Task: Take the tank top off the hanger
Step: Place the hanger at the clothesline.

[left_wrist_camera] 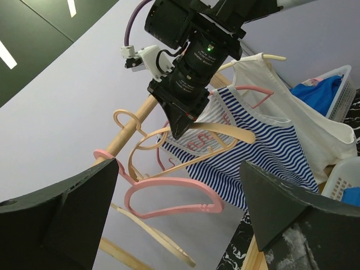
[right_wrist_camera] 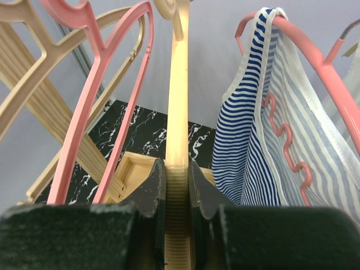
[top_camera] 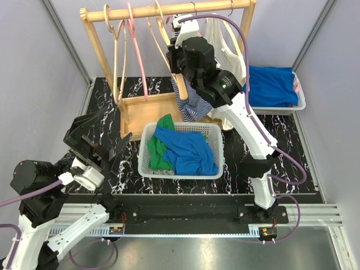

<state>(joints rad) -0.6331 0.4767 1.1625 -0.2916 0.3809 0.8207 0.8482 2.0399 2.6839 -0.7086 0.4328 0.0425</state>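
My right gripper holds the cream hanger [right_wrist_camera: 178, 101] and should move it to the left in the top view next, toward the empty hangers, because it crowds the striped tank top.
A blue-and-white striped tank top [top_camera: 191, 106] [right_wrist_camera: 247, 146] [left_wrist_camera: 264, 152] hangs on a pink hanger [right_wrist_camera: 315, 56] from the wooden rail. Just left of it, my right gripper [top_camera: 176, 63] [right_wrist_camera: 177, 180] [left_wrist_camera: 180, 121] is shut on the arm of a bare cream hanger [right_wrist_camera: 178, 101] [left_wrist_camera: 211, 136], which runs straight up between its jaws. The striped fabric is beside that gripper, not in it. My left gripper [top_camera: 106, 136] [left_wrist_camera: 180, 219] is raised at the near left, wide open and holding nothing, aimed up at the rack.
The wooden rack [top_camera: 169, 11] also carries empty pink [left_wrist_camera: 169, 194] and cream hangers, and a white garment [top_camera: 225, 39] at the right end. A white basket [top_camera: 147, 153] of blue and green clothes stands in front. A bin [top_camera: 301, 104] with blue cloth sits back right.
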